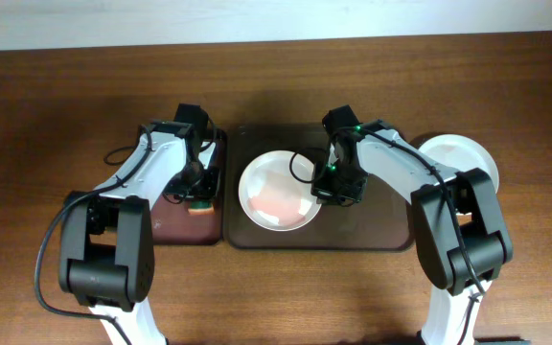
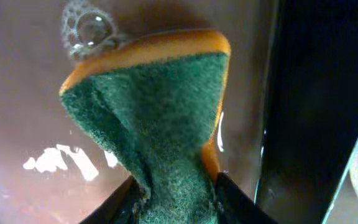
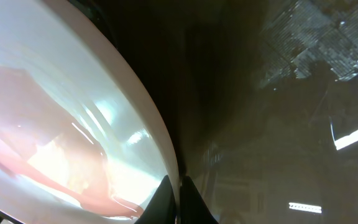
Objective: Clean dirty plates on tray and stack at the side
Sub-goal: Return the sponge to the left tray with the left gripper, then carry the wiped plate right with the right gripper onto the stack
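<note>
The right gripper lifts next and carries the plate onto the stack (image 1: 461, 152), which lies to the gripper's right in the overhead view. It then releases where matching plates already sit.
A white plate (image 1: 278, 190) with a red sauce smear lies on the dark brown tray (image 1: 372, 230). My right gripper (image 1: 326, 189) is shut on its right rim; in the right wrist view the fingers (image 3: 178, 198) pinch the plate edge (image 3: 143, 118). My left gripper (image 1: 197, 196) is shut on an orange sponge with a green scouring face (image 2: 157, 112), over the smaller maroon tray (image 1: 175, 225). A stack of white plates (image 1: 463, 158) sits on the table at the right.
The maroon tray surface (image 2: 17, 87) is wet, with a cluster of soap bubbles (image 2: 87, 30) beside the sponge. The brown tray's wet surface (image 3: 278, 124) lies under the right gripper. The wooden table (image 1: 276, 297) surrounds both trays.
</note>
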Controlling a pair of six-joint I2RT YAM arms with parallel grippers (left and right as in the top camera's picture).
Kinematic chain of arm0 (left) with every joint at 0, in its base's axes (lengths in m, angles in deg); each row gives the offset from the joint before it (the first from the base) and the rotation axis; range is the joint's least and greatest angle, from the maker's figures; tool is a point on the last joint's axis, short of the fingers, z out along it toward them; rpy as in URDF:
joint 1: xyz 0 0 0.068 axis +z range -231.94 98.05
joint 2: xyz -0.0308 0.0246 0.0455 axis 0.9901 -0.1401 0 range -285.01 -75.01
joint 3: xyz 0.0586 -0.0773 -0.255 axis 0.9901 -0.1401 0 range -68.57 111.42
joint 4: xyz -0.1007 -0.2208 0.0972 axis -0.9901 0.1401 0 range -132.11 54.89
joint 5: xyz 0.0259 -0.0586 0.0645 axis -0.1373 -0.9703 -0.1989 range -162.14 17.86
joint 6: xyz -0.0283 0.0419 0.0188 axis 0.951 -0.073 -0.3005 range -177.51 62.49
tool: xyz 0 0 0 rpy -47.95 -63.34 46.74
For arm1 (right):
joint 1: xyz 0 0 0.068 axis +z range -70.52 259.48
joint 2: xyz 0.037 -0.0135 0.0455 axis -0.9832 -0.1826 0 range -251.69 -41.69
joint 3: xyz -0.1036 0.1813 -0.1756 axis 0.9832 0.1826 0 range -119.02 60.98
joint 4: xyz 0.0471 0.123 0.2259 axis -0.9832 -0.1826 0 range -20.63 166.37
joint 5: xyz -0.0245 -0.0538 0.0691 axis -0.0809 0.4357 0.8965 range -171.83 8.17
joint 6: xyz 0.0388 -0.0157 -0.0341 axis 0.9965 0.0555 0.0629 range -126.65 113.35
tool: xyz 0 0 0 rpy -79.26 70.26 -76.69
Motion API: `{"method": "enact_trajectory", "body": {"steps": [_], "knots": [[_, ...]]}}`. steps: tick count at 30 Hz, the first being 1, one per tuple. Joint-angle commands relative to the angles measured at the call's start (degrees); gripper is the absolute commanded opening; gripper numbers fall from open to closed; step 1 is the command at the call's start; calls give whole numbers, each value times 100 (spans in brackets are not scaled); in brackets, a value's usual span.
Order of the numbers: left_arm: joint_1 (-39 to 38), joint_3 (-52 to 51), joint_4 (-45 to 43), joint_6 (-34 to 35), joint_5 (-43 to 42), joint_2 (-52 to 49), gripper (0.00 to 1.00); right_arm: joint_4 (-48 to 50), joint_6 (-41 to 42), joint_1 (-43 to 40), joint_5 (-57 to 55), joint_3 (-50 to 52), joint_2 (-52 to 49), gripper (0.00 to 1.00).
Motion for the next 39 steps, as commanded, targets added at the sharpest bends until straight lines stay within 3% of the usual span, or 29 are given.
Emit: {"method": "enact_trajectory", "body": {"steps": [1, 7, 8, 9, 13, 14, 15, 17, 18, 19, 22, 29, 34, 39], "knots": [[-13, 33, 203, -2, -85, -103, 56, -66, -61, 42, -221, 68, -37, 4], [-13, 13, 363, -2, -90, -103, 53, -66, -63, 42, -221, 68, -37, 4], [-13, 13, 365, -2, -85, -103, 22, -66, -61, 42, -219, 68, -37, 4], [-13, 13, 361, -2, -83, -103, 0, -66, -61, 42, -219, 68, -37, 4], [-7, 83, 181, 0, 616, -101, 0, -66, -61, 42, -221, 68, -37, 4], [0, 177, 184, 0, 610, -103, 12, -46, -66, 42, -225, 66, -37, 4], [-2, 260, 184, 0, 608, -101, 44, -42, -70, 42, -319, 61, -37, 4], [-2, 289, 179, 0, 560, -103, 61, -52, -271, 42, -601, 17, 9, 4], [-2, 289, 195, 0, 476, -103, 76, -92, -431, 42, -713, -50, 70, 4], [-2, 289, 208, 2, 404, -103, 80, -168, -455, 42, -970, -118, 186, 4], [-7, 286, 208, 0, 345, -103, 87, -507, -560, 42, -1985, -273, 776, 4], [-15, 284, 162, 0, 131, -103, 94, -664, -839, 48, -3250, -273, 2092, 4], [-87, 282, -127, 0, 133, -103, 92, -973, -833, 61, -4409, -273, 2435, 4], [-87, 282, -439, 2, 144, -129, 87, -1058, -835, 654, -5939, -273, 2439, 4]]}}
